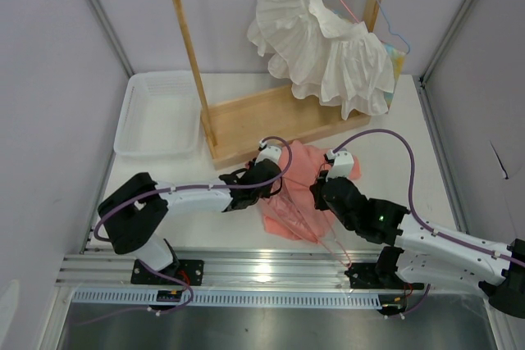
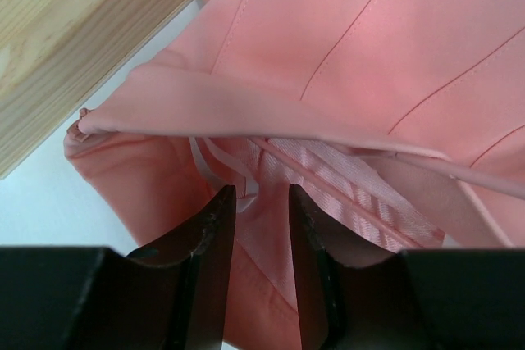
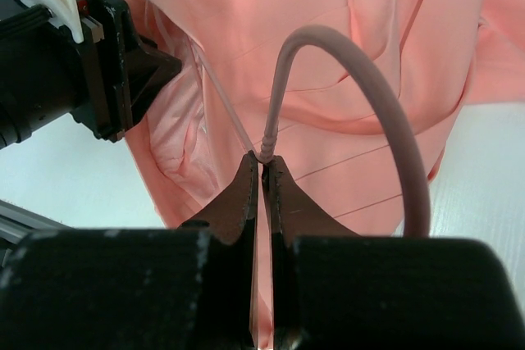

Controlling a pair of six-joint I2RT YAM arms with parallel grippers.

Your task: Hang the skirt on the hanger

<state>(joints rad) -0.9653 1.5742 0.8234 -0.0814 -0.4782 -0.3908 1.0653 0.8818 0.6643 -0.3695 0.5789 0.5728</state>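
Note:
My left gripper is just above the fold of the skirt's edge by the pale ribbon [image 2: 238, 133], so next it needs to lower its parted fingers into the skirt's open waist and close there.
The salmon-pink skirt [image 1: 302, 163] lies crumpled on the table in front of the wooden rack, between both grippers. My left gripper [image 1: 275, 174] is at its left edge. In the left wrist view its jaws [image 2: 261, 196] stand a narrow gap apart with a fold of the skirt [image 2: 369, 38] between them. My right gripper [image 3: 262, 161] is shut on the twisted neck of the pale-pink hanger [image 3: 361, 63]. The hook curves up over the skirt [image 3: 344, 6]. One hanger wire [image 2: 344, 194] runs inside the skirt's open waist. The right gripper [image 1: 321, 194] is at the skirt's right edge.
The wooden rack [image 1: 271, 112] stands just behind the skirt, and its base shows in the left wrist view [image 2: 66, 30]. A white ruffled garment [image 1: 328, 38] and a light-blue hanger [image 1: 395, 36] hang on its rail. A white tray [image 1: 156, 112] sits at back left.

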